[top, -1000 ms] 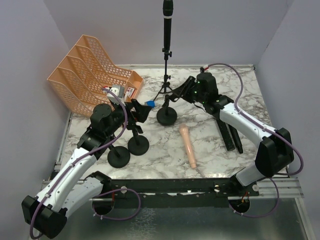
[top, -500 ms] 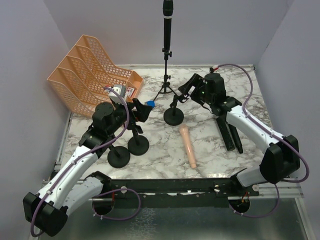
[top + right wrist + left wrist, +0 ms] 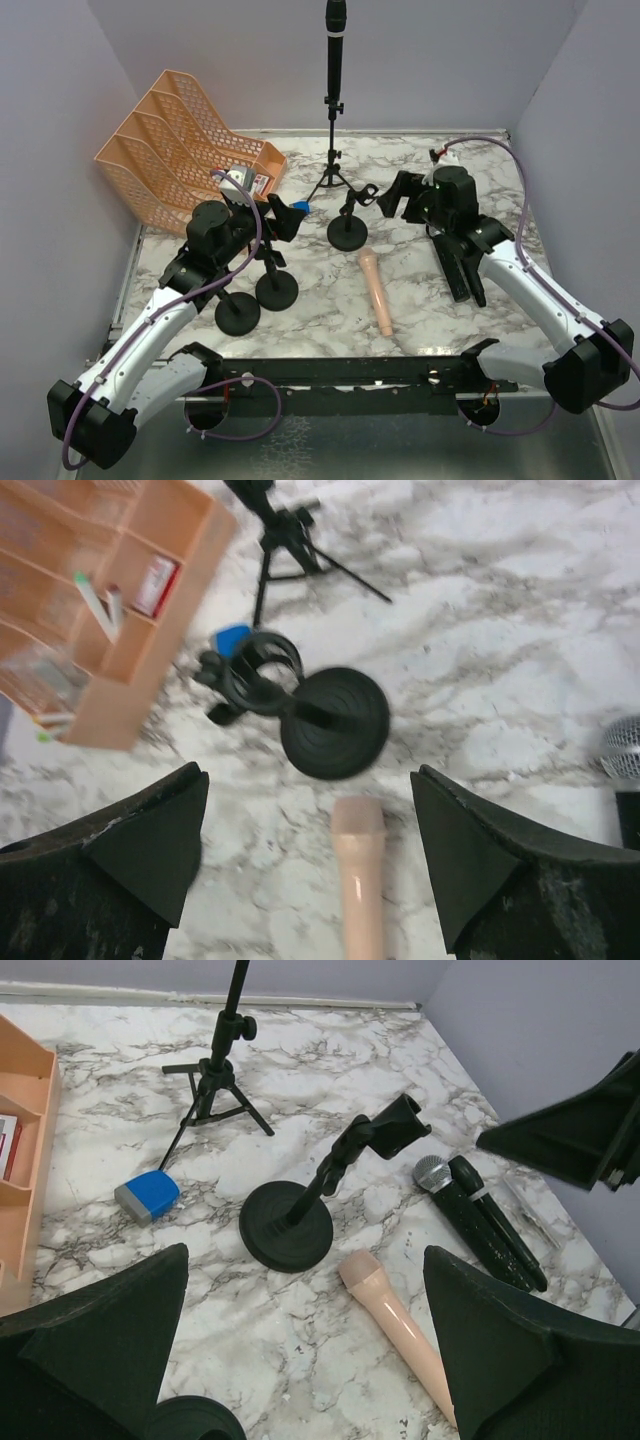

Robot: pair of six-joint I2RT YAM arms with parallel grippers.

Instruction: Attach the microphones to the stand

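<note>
The open right gripper moves down to the left in the top view onto the pale pink microphone's handle (image 3: 375, 287) (image 3: 361, 885) below its head next. The round-base stand's clip is empty.
A pale pink microphone (image 3: 377, 291) (image 3: 395, 1320) (image 3: 358, 880) lies on the marble table (image 3: 420, 310), below a round-base stand (image 3: 347, 231) (image 3: 286, 1225) (image 3: 335, 723) whose clip (image 3: 395, 1125) is empty. Two black microphones (image 3: 460, 265) (image 3: 485, 1225) lie side by side to the right, one with a silver mesh head (image 3: 432, 1171). Another black microphone (image 3: 335, 40) stands upright on the tall tripod stand (image 3: 331, 170). My right gripper (image 3: 392, 197) (image 3: 310, 870) is open just right of the clip, holding nothing. My left gripper (image 3: 283, 220) (image 3: 310, 1360) is open and empty.
An orange file organizer (image 3: 180, 140) (image 3: 110, 600) sits at the back left. A small blue block (image 3: 298, 208) (image 3: 147, 1196) lies near the tripod legs. Two more round-base stands (image 3: 276, 290) (image 3: 238, 313) stand under my left arm.
My right gripper has opened, let go of the round-base stand and drawn back to the right. That stand ended slightly further right. The left arm has hardly moved.
</note>
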